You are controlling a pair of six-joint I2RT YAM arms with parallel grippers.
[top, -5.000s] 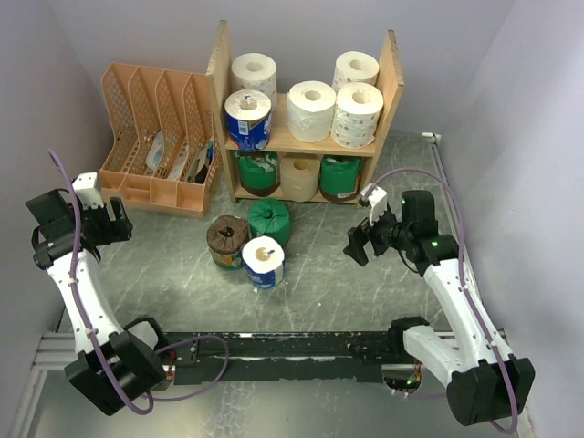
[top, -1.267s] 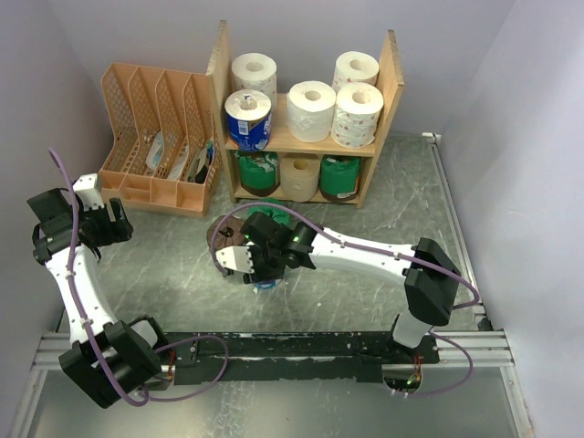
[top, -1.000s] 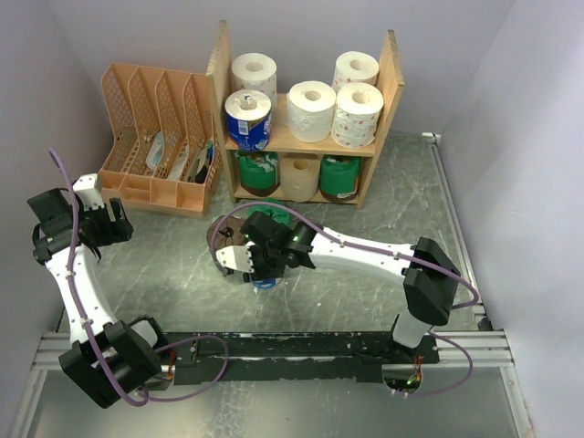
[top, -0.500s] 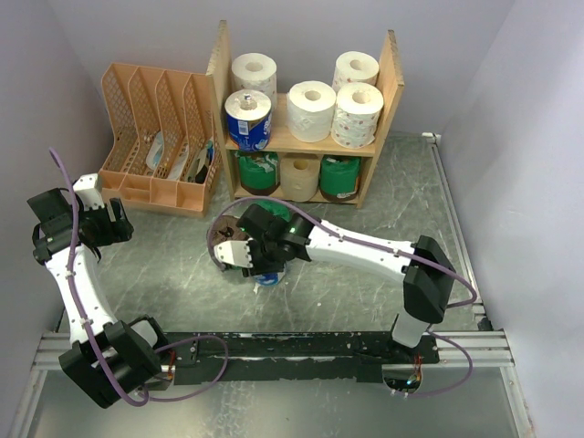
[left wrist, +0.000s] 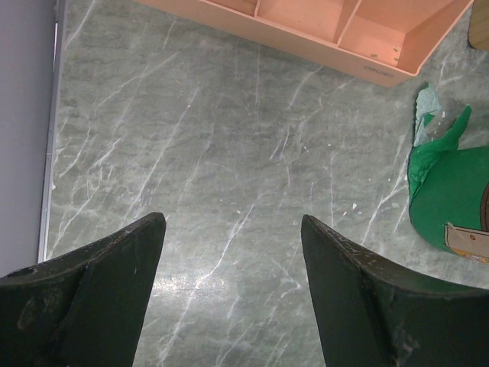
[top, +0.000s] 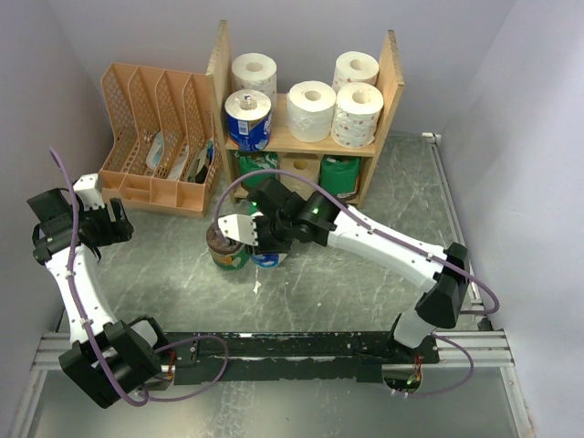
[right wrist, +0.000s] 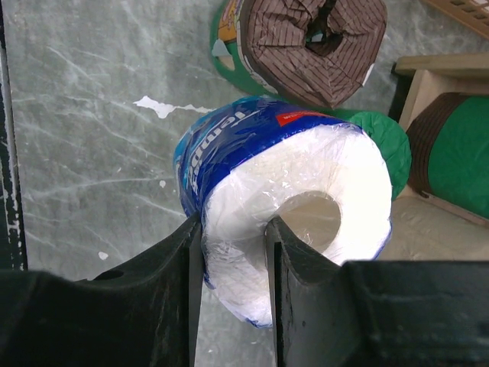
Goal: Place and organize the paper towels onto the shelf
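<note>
I will move my right gripper outward and to the right in the top view. I will let go of the roll on the lower level's front (top: 344,194), which is empty before its green roll.
My right gripper (right wrist: 233,245) is shut on the wall of a blue-wrapped paper towel roll (right wrist: 267,176): one finger sits outside it and the other in its centre hole. In the top view the right gripper (top: 264,245) holds the blue-wrapped roll (top: 267,260) in front of the shelf (top: 391,73). A brown-wrapped roll (top: 222,240) stands just to its left. A green roll (right wrist: 390,145) lies partly hidden beneath the held roll. The shelf carries several rolls on both tiers. My left gripper (left wrist: 229,222) hangs open over bare table at the far left, also visible from above (top: 114,224).
A peach slotted organizer (top: 155,137) stands left of the shelf; its base (left wrist: 344,30) shows in the left wrist view, with a green roll (left wrist: 451,199) at the right edge. Walls close in on both sides. The right arm stretches diagonally across the table.
The right arm has reached across to the blue-wrapped roll and lifted it a little. The left arm has not moved.
</note>
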